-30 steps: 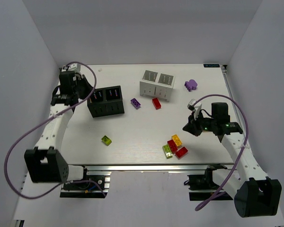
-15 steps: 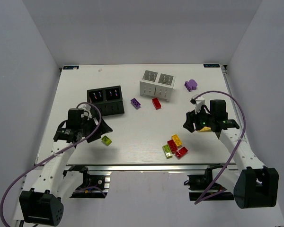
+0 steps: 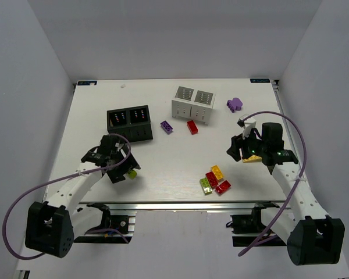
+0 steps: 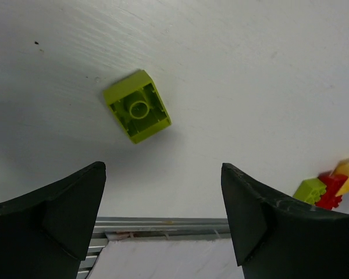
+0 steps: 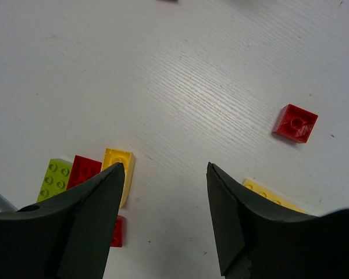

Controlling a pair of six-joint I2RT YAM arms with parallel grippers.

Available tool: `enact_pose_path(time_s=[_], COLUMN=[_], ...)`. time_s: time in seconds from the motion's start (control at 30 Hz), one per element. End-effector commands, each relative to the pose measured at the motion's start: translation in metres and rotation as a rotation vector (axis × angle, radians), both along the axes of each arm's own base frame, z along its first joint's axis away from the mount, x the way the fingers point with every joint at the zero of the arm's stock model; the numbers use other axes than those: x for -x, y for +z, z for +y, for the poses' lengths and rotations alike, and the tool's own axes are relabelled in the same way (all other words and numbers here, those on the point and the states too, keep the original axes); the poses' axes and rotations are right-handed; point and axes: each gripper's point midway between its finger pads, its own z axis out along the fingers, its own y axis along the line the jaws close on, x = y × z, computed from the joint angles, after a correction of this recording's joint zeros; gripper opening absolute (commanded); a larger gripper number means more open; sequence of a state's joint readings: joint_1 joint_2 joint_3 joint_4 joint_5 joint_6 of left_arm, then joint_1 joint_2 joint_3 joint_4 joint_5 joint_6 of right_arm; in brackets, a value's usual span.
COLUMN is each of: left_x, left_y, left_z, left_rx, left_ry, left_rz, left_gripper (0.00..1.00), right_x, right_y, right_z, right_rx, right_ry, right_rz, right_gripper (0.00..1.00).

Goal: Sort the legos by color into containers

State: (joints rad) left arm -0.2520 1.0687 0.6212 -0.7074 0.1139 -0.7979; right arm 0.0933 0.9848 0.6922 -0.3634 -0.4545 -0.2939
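Observation:
The table around the lime green lego is bare and leaves room for both fingers, so my left gripper should next move down onto the lego with its open fingers on opposite sides of it.
A lime green lego lies hollow side up on the white table, just ahead of my open left gripper, which holds nothing. From above, that lego sits right beside the left gripper. My right gripper is open and empty over bare table. To its left lie a yellow, a red and a lime lego, clustered near the front edge. The black container and the white container stand at the back.
A red lego and a flat yellow piece lie right of the right gripper. A purple lego and a red one lie in front of the white container, a purple piece beside it. The table's front rail is close.
My left arm swung from the back by the black container to the front, next to the lime lego, and its gripper opened. The right gripper opened too and shifted slightly back.

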Motion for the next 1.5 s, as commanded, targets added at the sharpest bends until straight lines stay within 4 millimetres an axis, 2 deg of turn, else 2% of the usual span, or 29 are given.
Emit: enact_pose_path(time_s=[0.0, 0.13, 0.3, 0.4, 0.57, 0.63, 0.67, 0.73, 0.8, 0.83, 0.87, 0.93, 0.97, 1.0, 1.03, 1.07, 1.13, 1.17, 1.2, 1.27, 1.33, 1.37, 1.4, 1.47], left_x=[-0.016, -0.023, -0.028, -0.029, -0.031, -0.027, -0.024, -0.018, -0.015, -0.021, -0.029, -0.041, -0.053, -0.06, -0.072, -0.081, -0.097, -0.111, -0.121, -0.141, -0.154, -0.162, -0.169, -0.179], left_y=[-0.004, -0.02, -0.041, -0.043, -0.039, -0.04, -0.04, -0.041, -0.029, -0.015, 0.011, 0.049, 0.077, 0.091, 0.101, 0.125, 0.132, 0.148, 0.151, 0.158, 0.16, 0.168, 0.16, 0.163], left_z=[0.014, 0.014, 0.011, 0.011, 0.008, 0.007, 0.008, 0.004, -0.011, -0.023, -0.034, -0.049, -0.048, -0.043, -0.027, -0.022, -0.016, -0.011, -0.009, 0.001, 0.02, 0.025, 0.031, 0.047], left_rx=[-0.077, -0.138, -0.205, -0.241, -0.254, -0.26, -0.264, -0.247, -0.177, -0.132, -0.088, -0.028, -0.047, -0.073, -0.162, -0.217, -0.282, -0.312, -0.342, -0.393, -0.472, -0.495, -0.53, -0.572], left_ry=[0.11, 0.127, 0.107, 0.1, 0.099, 0.087, 0.085, 0.064, 0.005, -0.032, -0.115, -0.212, -0.261, -0.261, -0.228, -0.241, -0.237, -0.21, -0.202, -0.165, -0.121, -0.104, -0.103, -0.054], left_rz=[-0.05, -0.028, 0.026, 0.03, 0.02, 0.029, 0.037, 0.051, 0.036, -0.007, -0.115, -0.249, -0.341, -0.364, -0.383, -0.416, -0.421, -0.469, -0.487, -0.495, -0.475, -0.484, -0.453, -0.451], left_gripper=[0.9, 0.88, 0.82, 0.77, 0.42, 0.33, 0.25, 0.14, 0.0, 0.0, 0.0, 0.0, 0.0, 0.0, 0.0, 0.0, 0.0, 0.0, 0.0, 0.0, 0.0, 0.0, 0.0, 0.0], right_x=[-0.004, -0.003, -0.002, -0.001, -0.001, 0.0, 0.0, 0.0, 0.001, 0.001, 0.002, 0.002, 0.003, 0.003, 0.004, 0.004, 0.006, 0.006, 0.006, 0.006, 0.006, 0.006, 0.006, 0.007], right_y=[0.018, 0.023, 0.027, 0.029, 0.031, 0.032, 0.034, 0.034, 0.035, 0.034, 0.034, 0.034, 0.034, 0.034, 0.034, 0.034, 0.032, 0.031, 0.031, 0.03, 0.029, 0.028, 0.028, 0.027], right_z=[0.002, 0.001, -0.002, -0.003, -0.004, -0.004, -0.003, -0.004, -0.004, -0.004, -0.004, -0.003, -0.003, -0.001, 0.0, 0.0, 0.001, 0.001, 0.0, -0.001, -0.002, -0.002, -0.002, -0.001], right_rx=[-0.017, -0.021, -0.014, -0.013, -0.014, -0.015, -0.016, -0.016, -0.016, -0.014, -0.015, -0.019, -0.019, -0.023, -0.026, -0.023, -0.023, -0.019, -0.016, -0.013, -0.01, -0.007, -0.01, -0.011], right_ry=[0.001, 0.0, -0.013, -0.017, -0.022, -0.02, -0.016, -0.017, -0.017, -0.017, -0.014, -0.01, -0.003, 0.005, 0.013, 0.017, 0.024, 0.027, 0.024, 0.023, 0.02, 0.02, 0.021, 0.026], right_rz=[-0.063, -0.086, -0.105, -0.116, -0.127, -0.13, -0.135, -0.138, -0.142, -0.142, -0.139, -0.139, -0.14, -0.139, -0.139, -0.138, -0.136, -0.139, -0.142, -0.139, -0.141, -0.139, -0.138, -0.136], right_gripper=[0.64, 0.64, 0.64, 0.64, 0.64, 0.64, 0.64, 0.64, 0.64, 0.64, 0.64, 0.62, 0.58, 0.56, 0.53, 0.45, 0.33, 0.18, 0.08, 0.04, 0.04, 0.04, 0.04, 0.04])
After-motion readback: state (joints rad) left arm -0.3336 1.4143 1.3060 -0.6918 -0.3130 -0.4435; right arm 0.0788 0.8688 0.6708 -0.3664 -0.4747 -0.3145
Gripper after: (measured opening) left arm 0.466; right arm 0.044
